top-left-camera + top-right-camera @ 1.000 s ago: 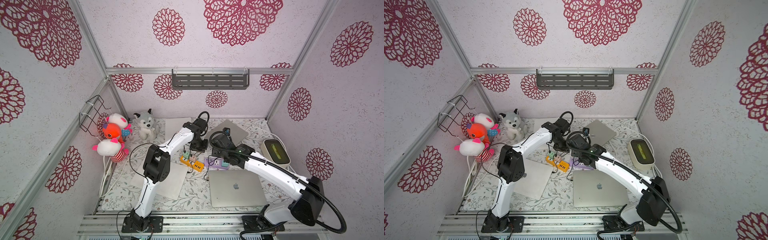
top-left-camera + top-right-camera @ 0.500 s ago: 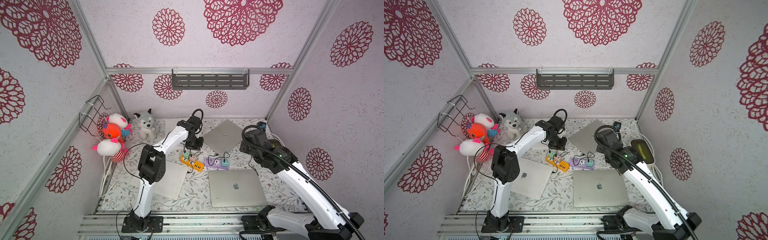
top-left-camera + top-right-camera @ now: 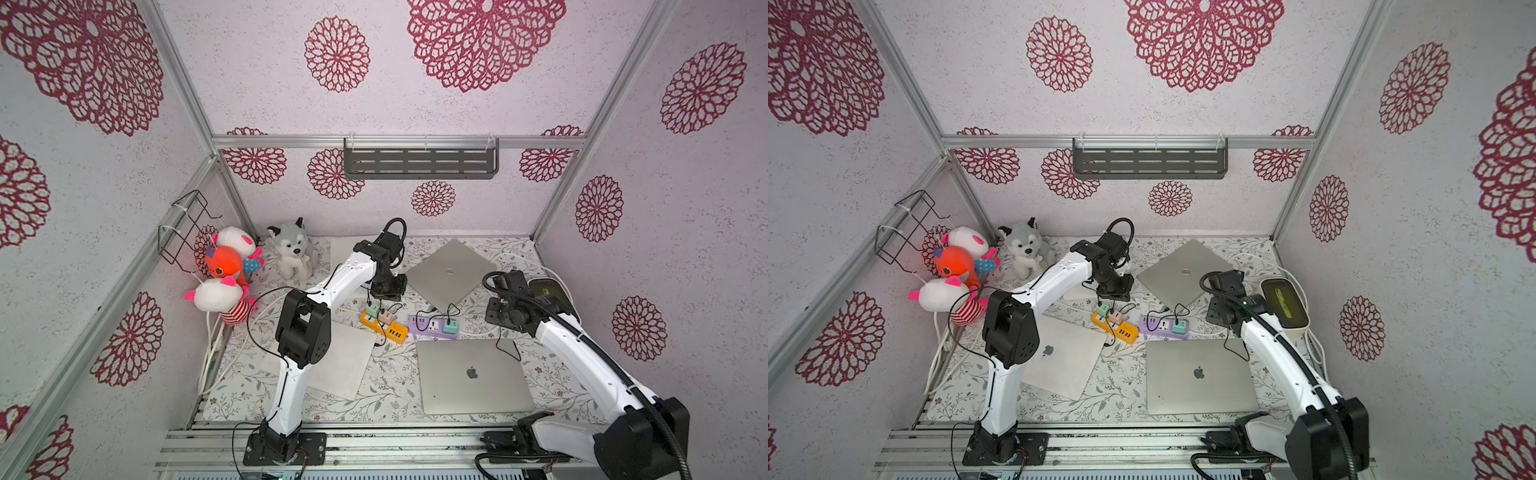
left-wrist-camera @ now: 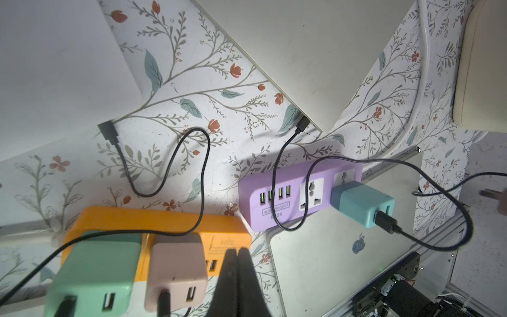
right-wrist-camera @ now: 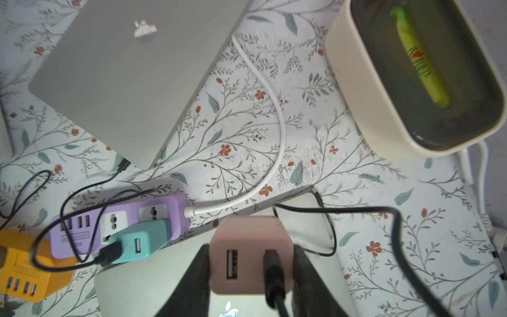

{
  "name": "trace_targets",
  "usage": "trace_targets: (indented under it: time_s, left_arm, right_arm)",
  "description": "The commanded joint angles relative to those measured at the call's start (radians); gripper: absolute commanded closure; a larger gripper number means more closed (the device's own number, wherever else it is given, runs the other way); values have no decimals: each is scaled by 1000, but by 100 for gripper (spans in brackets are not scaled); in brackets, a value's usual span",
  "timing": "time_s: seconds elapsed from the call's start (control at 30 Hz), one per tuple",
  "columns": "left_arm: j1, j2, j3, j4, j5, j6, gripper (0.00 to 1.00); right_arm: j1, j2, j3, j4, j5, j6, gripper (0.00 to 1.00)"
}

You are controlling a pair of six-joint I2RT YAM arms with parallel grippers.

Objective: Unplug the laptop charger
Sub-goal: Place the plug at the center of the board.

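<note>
The pink laptop charger is already clear of every socket, and the right gripper should move down to the open tabletop inside the white cord's bend (image 5: 235,153) and let it go.
In the right wrist view my right gripper (image 5: 251,248) is shut on a pink charger (image 5: 251,263), held in the air free of any socket. Its black cable (image 5: 329,210) trails to the silver laptop (image 3: 473,376) at the front. The purple power strip (image 5: 120,219) keeps a teal charger (image 5: 140,241) beside one bare socket. In both top views the right gripper (image 3: 505,322) hangs right of the strip. My left gripper (image 4: 237,251) is shut and empty, just over the orange power strip (image 4: 175,222), next to a green charger (image 4: 96,271) and another pink charger (image 4: 175,269).
A second silver laptop (image 3: 451,270) lies at the back and a white one (image 3: 345,361) at the front left. A cream box (image 5: 370,90) holding a green item stands at the right. Plush toys (image 3: 291,253) fill the back left corner. A white cord (image 5: 279,142) loops from the purple strip.
My right arm has swung from the purple strip out to the right, carrying the pink charger away from its socket. The left gripper stays shut by the orange strip, shifted only slightly.
</note>
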Motion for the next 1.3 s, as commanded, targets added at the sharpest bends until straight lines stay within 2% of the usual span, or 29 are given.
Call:
trace_targets:
  time_s: [0.0, 0.2, 0.6, 1.17, 1.27]
  left_arm:
    - [9, -38, -11, 7, 5, -2, 100]
    - [13, -31, -6, 11, 12, -3, 100]
    - [27, -33, -2, 7, 26, -3, 100]
    - [47, -1, 55, -12, 35, 3, 100]
    - [47, 3, 60, -13, 37, 3, 100]
  right_arm:
    - [-32, 44, 4, 84, -72, -39, 64]
    - [-85, 159, 29, 116, -131, -67, 63]
    - [-109, 365, 132, 118, -156, -73, 63]
    - [-151, 547, 202, 106, -226, -92, 61]
    - [-159, 592, 238, 106, -230, -96, 57]
